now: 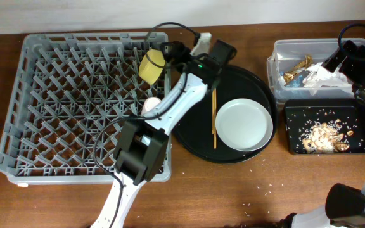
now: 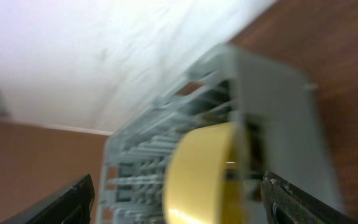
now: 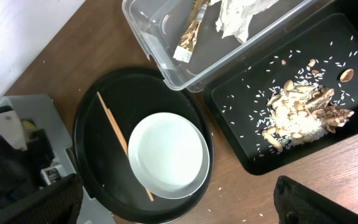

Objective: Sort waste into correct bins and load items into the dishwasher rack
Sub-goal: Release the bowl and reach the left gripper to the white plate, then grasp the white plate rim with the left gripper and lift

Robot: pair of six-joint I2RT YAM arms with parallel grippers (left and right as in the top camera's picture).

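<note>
The plate's rim by the chopsticks lies below my left gripper and to its right in the overhead view, so I will turn that gripper from the bowl down onto it next.
The yellow bowl [image 1: 151, 66] stands on its edge among the pegs at the back right of the grey dishwasher rack [image 1: 62, 101]. My left gripper [image 1: 172, 53] is open, with its fingers clear of the bowl [image 2: 204, 180], just outside the rack. A pink cup [image 1: 150, 104] sits in the rack, partly hidden under my left arm. The grey plate [image 1: 244, 124] and the chopsticks [image 1: 213, 118] lie on the round black tray [image 1: 189, 136]. My right gripper [image 1: 344, 60] is open and empty over the clear tub [image 1: 281, 50]. The light-blue cup is out of view.
The clear tub [image 3: 166, 46] holds white napkins [image 3: 238, 15] and a gold wrapper [image 3: 188, 37]. The black rectangular tray [image 3: 229, 124] holds brown food scraps [image 3: 300, 115] and rice grains. Rice grains also lie scattered on the wooden table [image 1: 265, 190]. A white wall runs behind.
</note>
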